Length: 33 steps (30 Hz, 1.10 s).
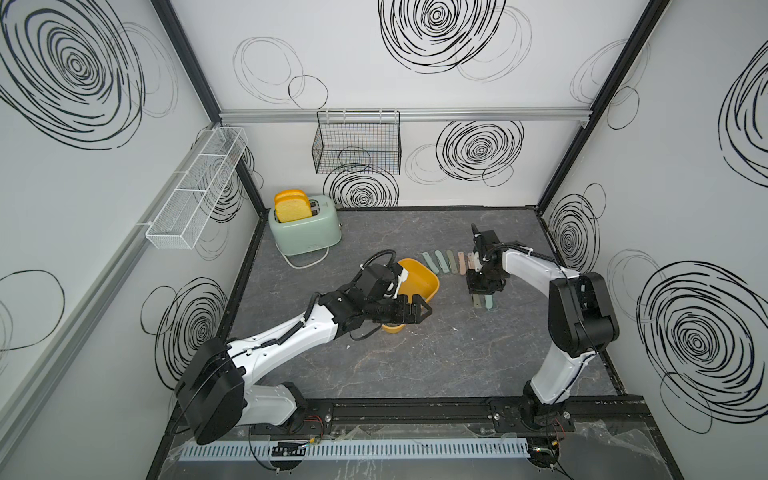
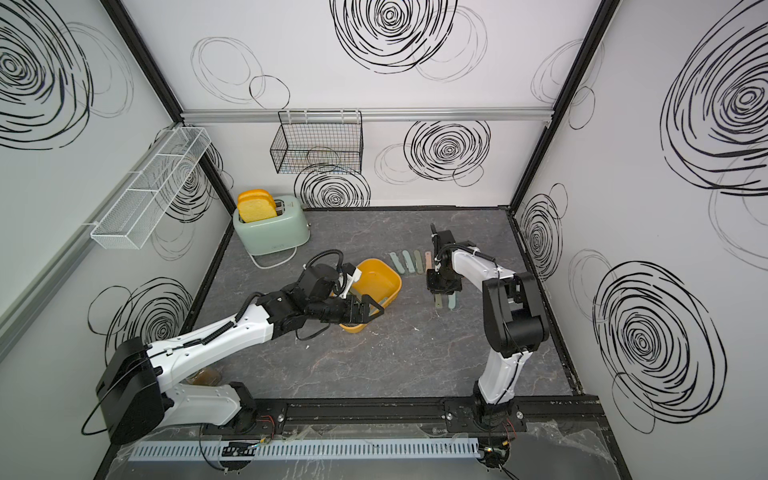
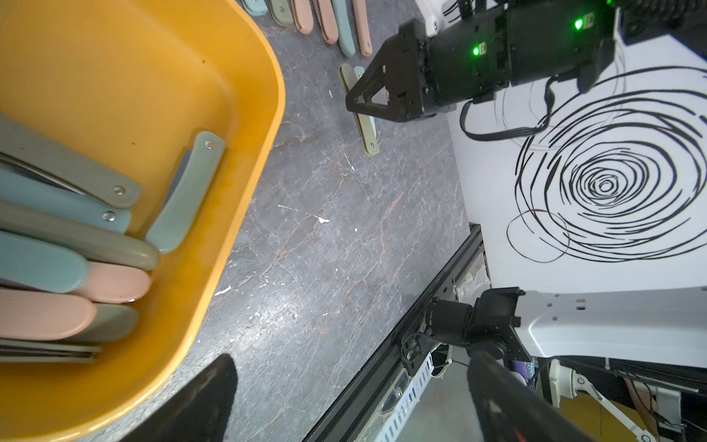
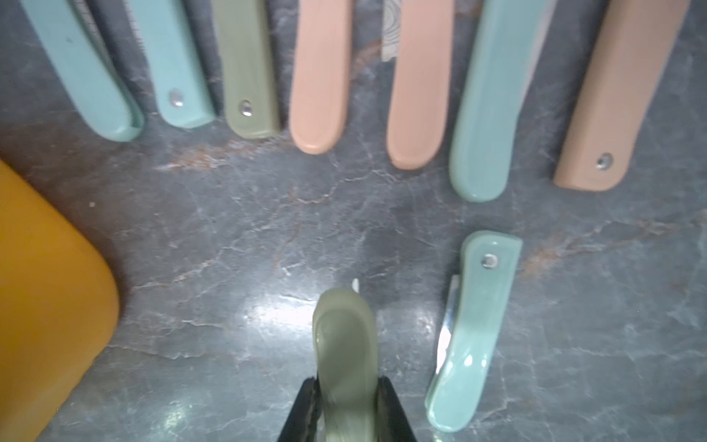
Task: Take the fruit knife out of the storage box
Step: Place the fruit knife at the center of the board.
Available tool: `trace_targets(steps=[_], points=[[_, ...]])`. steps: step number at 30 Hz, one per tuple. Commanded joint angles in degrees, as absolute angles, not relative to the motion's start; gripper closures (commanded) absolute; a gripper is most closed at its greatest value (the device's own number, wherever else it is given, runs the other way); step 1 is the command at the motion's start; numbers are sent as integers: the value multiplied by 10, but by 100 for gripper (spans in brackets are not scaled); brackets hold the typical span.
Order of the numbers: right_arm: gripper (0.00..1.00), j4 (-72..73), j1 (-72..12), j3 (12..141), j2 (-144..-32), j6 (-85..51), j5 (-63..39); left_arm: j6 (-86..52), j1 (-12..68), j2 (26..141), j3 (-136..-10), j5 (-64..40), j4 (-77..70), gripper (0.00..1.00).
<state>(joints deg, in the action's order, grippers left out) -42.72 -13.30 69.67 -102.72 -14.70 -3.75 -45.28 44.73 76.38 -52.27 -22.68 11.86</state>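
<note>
My right gripper is above the bare tabletop beside the teal knife. I need to ease it down toward that knife next and release the olive-green knife there.
The mustard-yellow storage box (image 1: 419, 282) (image 3: 153, 95) stands mid-table with several folded fruit knives (image 3: 183, 191) in teal, olive and pink in it. My left gripper (image 1: 417, 312) (image 3: 352, 405) hangs open over the box's near rim, nothing between its fingers (image 3: 202, 402). To the right of the box, my right gripper (image 1: 482, 291) (image 4: 346, 386) points down, shut on an olive-green fruit knife (image 4: 346, 356) low over the table. A teal knife (image 4: 470, 333) lies right beside it. Behind them is a row of several knives (image 1: 446, 262) (image 4: 321, 76) on the table.
A mint toaster (image 1: 303, 228) holding bread stands at the back left, its cord looping toward the box. A black wire basket (image 1: 357, 143) hangs on the back wall and a long white mesh basket (image 1: 195, 191) on the left wall.
</note>
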Motion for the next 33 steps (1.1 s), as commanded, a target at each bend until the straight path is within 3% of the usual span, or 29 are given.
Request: trace_targets(steps=[1,19,22,25,33], points=[[79,-406,-123,702,-1034,-135,-33,-451,456,768,-543,-225,97,2],[78,-402,-118,738,-1103,-126,1,-432,442,752,-532,-224,126,2],[68,-402,-118,740,-1104,-124,1,-435,441,747,-525,-225,124,2],[64,-407,-120,746,-1102,-122,10,-436,440,743,-521,-224,124,2],[64,-430,-155,778,-1074,-124,36,-423,406,712,-521,-221,152,2]])
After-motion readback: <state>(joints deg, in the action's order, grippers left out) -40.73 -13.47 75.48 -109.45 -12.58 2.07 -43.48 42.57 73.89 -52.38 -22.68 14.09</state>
